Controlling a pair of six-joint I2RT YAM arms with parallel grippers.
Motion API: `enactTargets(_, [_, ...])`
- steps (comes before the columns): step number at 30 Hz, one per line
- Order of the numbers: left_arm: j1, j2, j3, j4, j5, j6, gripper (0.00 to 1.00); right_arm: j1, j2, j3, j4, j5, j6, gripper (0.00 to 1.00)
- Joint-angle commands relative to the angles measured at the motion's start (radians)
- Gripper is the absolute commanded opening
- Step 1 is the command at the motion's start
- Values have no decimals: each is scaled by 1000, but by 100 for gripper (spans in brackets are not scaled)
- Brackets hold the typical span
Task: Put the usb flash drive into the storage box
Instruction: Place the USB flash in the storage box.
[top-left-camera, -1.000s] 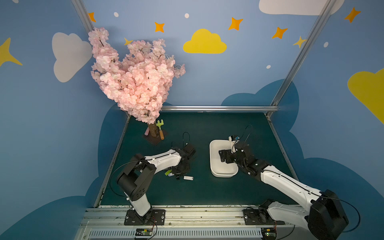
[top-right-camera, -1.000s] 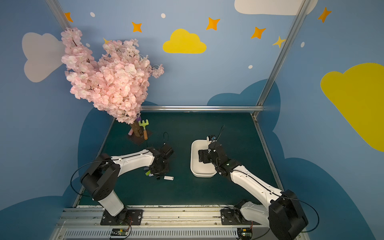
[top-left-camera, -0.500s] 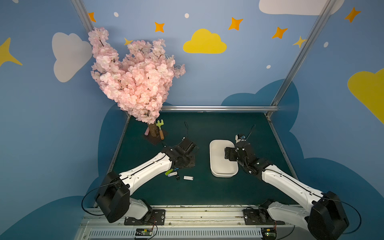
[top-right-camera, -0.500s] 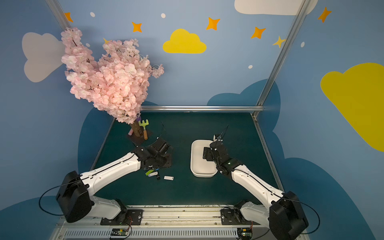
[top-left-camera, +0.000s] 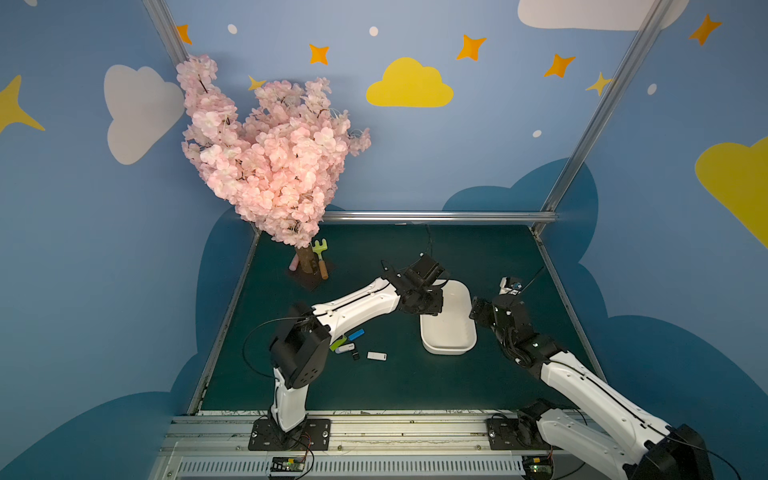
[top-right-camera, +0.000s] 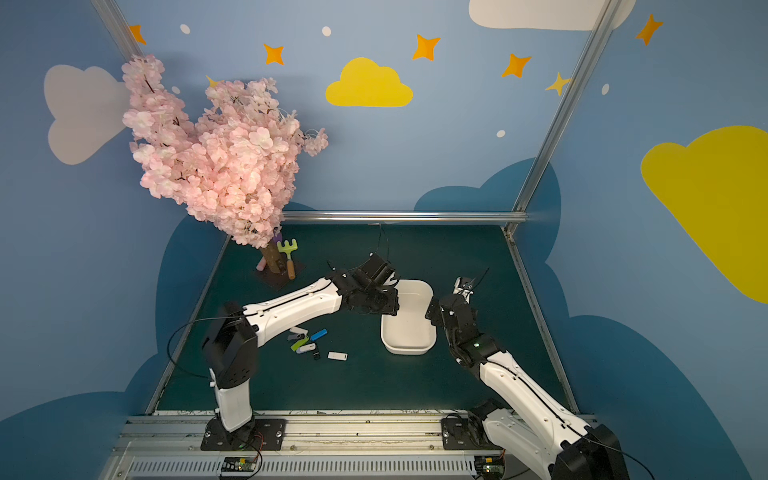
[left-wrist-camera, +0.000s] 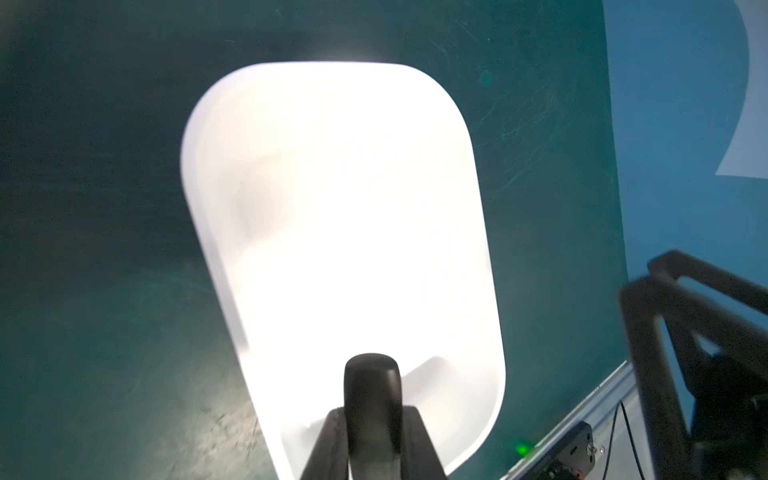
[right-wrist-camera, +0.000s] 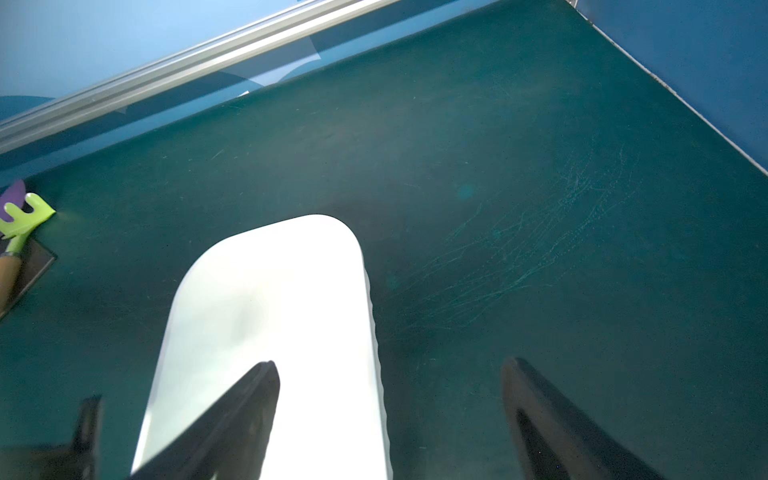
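The open white storage box is beneath the usb flash drive (left-wrist-camera: 372, 386), so my left gripper will next lower the drive into the far part of the box and let go of it.
The white storage box (top-left-camera: 449, 332) (top-right-camera: 409, 332) lies on the green mat between the two arms. My left gripper (top-left-camera: 430, 301) (top-right-camera: 384, 299) hangs over its far left part. In the left wrist view the left gripper (left-wrist-camera: 372, 411) is shut on a dark, round-ended usb flash drive (left-wrist-camera: 372, 386) that sticks out past the fingers above the box (left-wrist-camera: 332, 208). My right gripper (top-left-camera: 478, 309) (right-wrist-camera: 392, 363) is open and empty, one finger over the box (right-wrist-camera: 270, 311), the other over bare mat beside its right rim.
Several loose flash drives (top-left-camera: 347, 345) and a white one (top-left-camera: 376, 355) lie on the mat left of the box. A pink blossom tree (top-left-camera: 270, 166) with a toy rake (top-left-camera: 320, 257) stands at the back left. A metal rail (top-left-camera: 436, 216) edges the far side.
My left arm swung from the pile of drives to above the box, gripper shut. The right gripper drew back from over the box's middle to its right rim.
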Motion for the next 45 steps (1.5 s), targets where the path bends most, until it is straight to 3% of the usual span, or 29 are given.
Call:
enactTargets(1, [8, 87, 97, -29, 33, 18, 10, -12, -6, -5, 41, 19, 18, 88])
enactTargets(12, [26, 326, 337, -138, -9, 43, 12, -29, 7, 14, 13, -22, 39, 88])
enactTargets(33, [29, 519, 611, -428, -264, 40, 17, -40, 22, 13, 22, -60, 48, 88])
enactTargets(37, [31, 533, 633, -437, -255, 49, 20, -42, 32, 14, 27, -62, 48, 88])
enactTargets(45, [29, 533, 655, -451, -250, 57, 35, -45, 31, 15, 19, -63, 57, 88])
